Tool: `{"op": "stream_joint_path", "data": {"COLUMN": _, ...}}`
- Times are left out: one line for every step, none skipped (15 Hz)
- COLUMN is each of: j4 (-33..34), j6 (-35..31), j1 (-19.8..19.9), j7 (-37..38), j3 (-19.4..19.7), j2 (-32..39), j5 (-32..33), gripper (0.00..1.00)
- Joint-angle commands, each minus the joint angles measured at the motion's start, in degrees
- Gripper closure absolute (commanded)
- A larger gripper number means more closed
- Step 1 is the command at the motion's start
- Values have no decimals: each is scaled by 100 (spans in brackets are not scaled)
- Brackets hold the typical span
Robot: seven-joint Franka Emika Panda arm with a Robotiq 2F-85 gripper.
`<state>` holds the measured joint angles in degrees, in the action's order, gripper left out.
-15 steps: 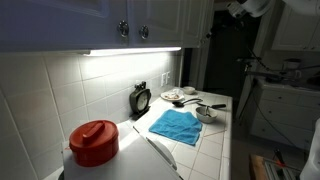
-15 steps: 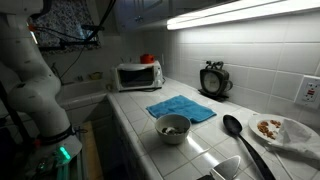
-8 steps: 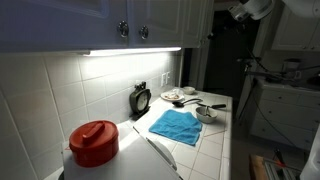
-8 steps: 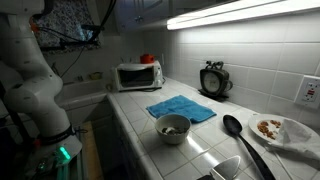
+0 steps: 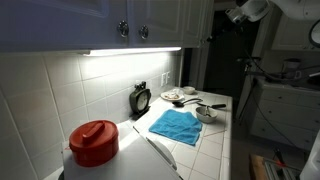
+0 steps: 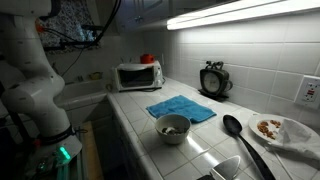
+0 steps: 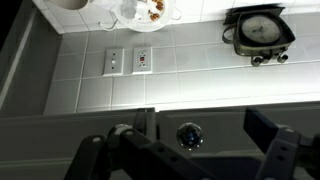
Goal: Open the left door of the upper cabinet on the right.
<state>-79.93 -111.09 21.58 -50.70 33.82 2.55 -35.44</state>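
My gripper moves away from my base toward the cabinet [image 5: 195, 20] front next and brings its open fingers around the small silver knob.
In the wrist view a small round silver knob [image 7: 188, 135] sits on the shadowed left door [image 7: 225, 122], close to its lower edge. My gripper [image 7: 201, 123] is open. One finger [image 7: 144, 122] is left of the knob and the other [image 7: 262, 128] is right of it, and neither touches it. In an exterior view the gripper [image 5: 239, 13] is high up beside the narrow white upper cabinet [image 5: 195, 20]. The bluish pair of doors with two close knobs [image 5: 133, 31] is further along. In the exterior view from the counter's end the gripper is out of view.
On the tiled counter [image 5: 215, 140] lie a blue cloth [image 5: 176, 125], a bowl [image 6: 172, 127], a black ladle [image 6: 238, 135] and a plate of food [image 6: 280, 129]. A clock [image 6: 213, 79], a toaster oven [image 6: 137, 75] and a red-lidded pot [image 5: 94, 142] stand there too. Wall sockets [image 7: 128, 61] are below the cabinet.
The arm has shifted slightly in both exterior views. The gripper stays high by the cabinet, and nothing on the counter has moved.
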Motion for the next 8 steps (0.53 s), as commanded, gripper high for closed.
{"op": "stream_joint_path", "data": {"j4": 592, "j6": 303, "j1": 416, "j7": -244, "j3": -254, "j2": 409, "j5": -327, "gripper": 7}}
{"op": "stream_joint_path", "data": {"j4": 723, "j6": 358, "j1": 502, "j7": -315, "j3": -333, "j2": 494, "j5": -337, "gripper": 10}}
{"op": "stream_joint_path", "data": {"j4": 822, "j6": 410, "j1": 589, "j7": -339, "j3": -415, "j2": 556, "j5": -356, "gripper": 13}}
{"op": "stream_joint_path", "data": {"j4": 925, "j6": 449, "j1": 682, "j7": -362, "j3": -499, "j2": 618, "j5": -379, "gripper": 24}}
{"op": "stream_joint_path", "data": {"j4": 1022, "j6": 474, "j1": 770, "j7": -370, "j3": -581, "j2": 681, "j5": -402, "gripper": 24}}
{"op": "stream_joint_path", "data": {"j4": 1123, "j6": 470, "j1": 851, "j7": -367, "j3": -650, "j2": 752, "j5": -437, "gripper": 29}}
{"op": "stream_joint_path", "data": {"j4": 1224, "j6": 470, "j1": 930, "j7": -361, "j3": -717, "j2": 814, "j5": -466, "gripper": 28}}
{"op": "stream_joint_path", "data": {"j4": 1297, "j6": 453, "j1": 1005, "j7": -355, "j3": -784, "j2": 866, "j5": -513, "gripper": 23}}
